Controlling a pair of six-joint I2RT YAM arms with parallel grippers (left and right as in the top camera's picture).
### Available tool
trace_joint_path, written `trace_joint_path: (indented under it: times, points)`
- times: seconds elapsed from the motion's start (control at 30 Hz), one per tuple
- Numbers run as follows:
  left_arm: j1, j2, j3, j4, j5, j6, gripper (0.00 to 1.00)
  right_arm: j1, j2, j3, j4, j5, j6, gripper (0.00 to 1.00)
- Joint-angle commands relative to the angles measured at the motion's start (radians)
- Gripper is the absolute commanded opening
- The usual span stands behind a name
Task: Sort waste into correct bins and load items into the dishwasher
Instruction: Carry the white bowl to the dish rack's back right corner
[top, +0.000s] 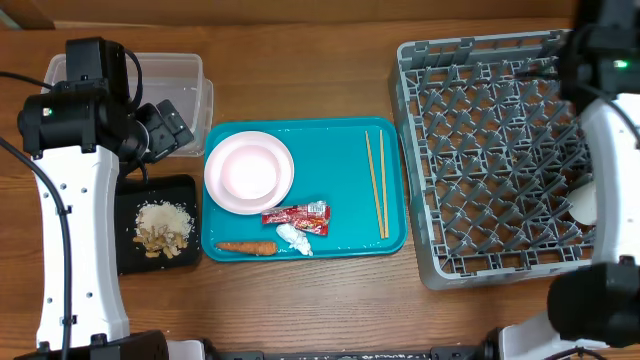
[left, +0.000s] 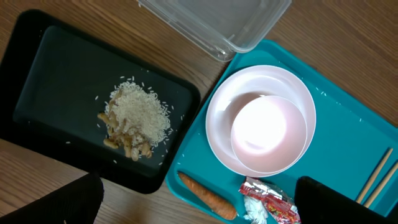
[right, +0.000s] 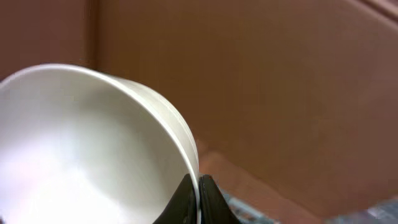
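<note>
My right gripper will lower the white bowl onto the far end of the grey dish rack, because the rack's wires there are bare beside the arm.
A pinkish-white plate (top: 222, 170) with a white bowl (top: 250, 170) on it lies on the teal tray (top: 340, 150). Beside it lie a red wrapper (top: 296, 215), a white tissue (top: 294, 238) and an orange carrot stick (top: 246, 247). Wooden chopsticks (top: 376, 183) lie on the tray's right side. Beige scraps (top: 162, 228) sit in the black tray (top: 130, 200). The clear tub (top: 190, 80) is behind it. My left gripper (left: 199, 205) is open and empty, above the clear tub and black tray. My right gripper (right: 198, 193) is shut on the rim of another white bowl (right: 93, 149), at the right edge of the grey dish rack (top: 480, 150).
The left arm's white body covers the table's left edge and part of the clear tub. The right arm stands over the rack's right side. Bare wooden table shows in front of the teal tray and between tray and rack.
</note>
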Motion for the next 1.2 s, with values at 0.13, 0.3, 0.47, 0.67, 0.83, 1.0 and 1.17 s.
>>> trace_joint_path:
  times: [0.13,0.3,0.47,0.67,0.83,1.0,1.17]
  points:
    - [0.0,-0.004,0.013,0.038,0.002,-0.018,1.0,-0.186,0.176,0.007,0.102,0.12,0.001,0.04]
    - [0.0,-0.004,0.013,0.046,0.006,-0.021,1.0,-0.195,0.296,0.006,0.108,0.12,0.009,0.04]
    - [-0.001,-0.004,0.013,0.055,0.01,-0.023,1.0,-0.188,0.366,0.0,0.1,0.11,0.012,0.04]
    - [0.0,-0.004,0.013,0.065,0.01,-0.033,1.0,-0.146,0.374,-0.004,0.072,0.026,0.013,0.04]
    - [0.0,-0.004,0.013,0.069,0.01,-0.032,1.0,-0.117,0.374,-0.042,0.085,0.027,0.012,0.04]
    - [0.0,-0.004,0.013,0.068,0.01,-0.032,1.0,-0.115,0.374,-0.064,0.101,0.034,0.012,0.04]
    - [0.0,-0.004,0.013,0.068,0.013,-0.032,1.0,-0.097,0.374,-0.064,0.134,0.112,0.008,0.04]
